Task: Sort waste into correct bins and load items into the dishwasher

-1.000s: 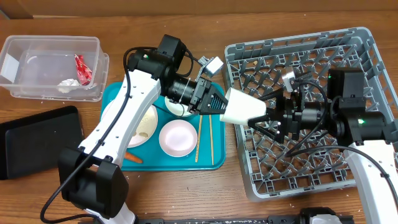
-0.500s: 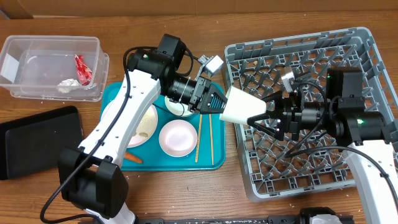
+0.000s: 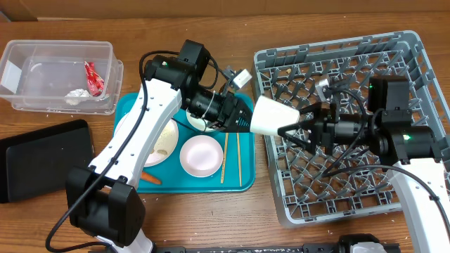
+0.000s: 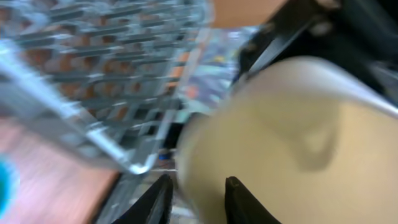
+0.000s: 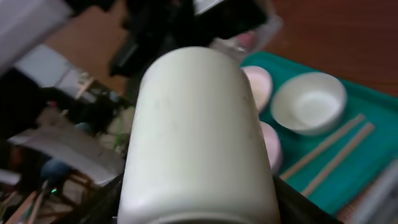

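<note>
I will swing my right gripper across the rack's wires next, tip it downward and release the cup (image 3: 268, 116) at the rack's side farthest from the tray, since they stand free.
The small white cup (image 3: 268, 116) hangs on its side above the gap between the teal tray (image 3: 126, 105) and the grey dishwasher rack (image 3: 394, 53). My right gripper (image 3: 290, 129) is shut on its base end, and the cup (image 5: 196, 137) fills the right wrist view. My left gripper (image 3: 246, 118) is at the cup's mouth, its jaws open astride the rim (image 4: 198, 199). On the teal tray lie a white bowl (image 3: 200, 156), a second bowl (image 3: 199, 123) partly under the left arm, the plate (image 3: 158, 140) with food bits, the chopsticks (image 3: 230, 158) and the carrot (image 3: 149, 178).
The clear tub (image 3: 42, 53) at the far left holds the red wrapper (image 3: 93, 77) and the whitish scrap (image 3: 76, 95). The black tray (image 3: 42, 158) lies below it near the table's left edge. Both arms meet over the rack's left wall.
My right gripper has closed onto the cup's base. My left gripper's jaws have come apart off the rim, and it has drawn back a little to the left.
</note>
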{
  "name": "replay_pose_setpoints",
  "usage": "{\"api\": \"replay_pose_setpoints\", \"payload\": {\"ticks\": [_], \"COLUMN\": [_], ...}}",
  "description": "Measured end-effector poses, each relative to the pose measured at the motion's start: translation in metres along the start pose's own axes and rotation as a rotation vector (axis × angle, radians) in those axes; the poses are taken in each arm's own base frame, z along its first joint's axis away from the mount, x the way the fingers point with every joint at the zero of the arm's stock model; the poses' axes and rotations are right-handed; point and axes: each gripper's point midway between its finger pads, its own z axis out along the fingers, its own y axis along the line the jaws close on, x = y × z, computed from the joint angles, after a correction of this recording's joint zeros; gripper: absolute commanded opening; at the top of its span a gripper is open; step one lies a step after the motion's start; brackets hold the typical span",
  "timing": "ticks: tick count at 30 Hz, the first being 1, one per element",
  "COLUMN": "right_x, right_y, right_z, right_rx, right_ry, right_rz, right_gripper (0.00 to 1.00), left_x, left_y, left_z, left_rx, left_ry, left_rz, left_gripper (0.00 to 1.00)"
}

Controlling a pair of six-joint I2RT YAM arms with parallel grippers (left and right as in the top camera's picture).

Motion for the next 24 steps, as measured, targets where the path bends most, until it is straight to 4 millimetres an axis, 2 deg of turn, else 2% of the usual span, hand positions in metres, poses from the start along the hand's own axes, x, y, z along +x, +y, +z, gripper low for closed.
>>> {"api": "replay_pose_setpoints", "payload": {"ticks": [3, 6, 9, 11, 14, 16, 19, 22, 24], "right_x": [0.009, 0.020, 0.021, 0.018, 0.015, 0.023, 0.054, 0.090, 0.108], "right_y": [-0.031, -0.060, -0.082, -0.095, -0.114, -0.125, -0.139, -0.149, -0.158], "right_z": [-0.004, -0.020, -0.053, -0.084, -0.138, -0.174, -0.222, -0.256, -0.272], "right_rx": [0.190, 0.409, 0.610, 0.744, 0.935, 1.054, 1.226, 1.342, 1.384], "right_ry": [0.033, 0.064, 0.048, 0.004, -0.089, -0.146, -0.166, -0.145, -0.134], "right_rz": [0.104, 0.234, 0.345, 0.415, 0.525, 0.606, 0.766, 0.945, 1.046], "right_gripper": [0.48, 0.40, 0.37, 0.37, 0.37, 0.37, 0.35, 0.34, 0.34], "left_x": [0.001, 0.004, 0.017, 0.025, 0.033, 0.035, 0.035, 0.036, 0.036], "left_y": [0.040, 0.083, 0.119, 0.133, 0.141, 0.143, 0.145, 0.145, 0.146], "left_z": [-0.009, -0.034, -0.075, -0.102, -0.131, -0.139, -0.144, -0.145, -0.146], "left_rx": [-0.219, -0.468, -0.726, -0.853, -0.963, -1.002, -1.029, -1.040, -1.045], "left_ry": [-0.012, -0.046, -0.099, -0.139, -0.196, -0.216, -0.225, -0.228, -0.232], "left_rz": [-0.084, -0.195, -0.337, -0.396, -0.445, -0.459, -0.466, -0.471, -0.476], "left_gripper": [0.31, 0.30, 0.19, 0.19, 0.18, 0.19, 0.20, 0.21, 0.21]}}
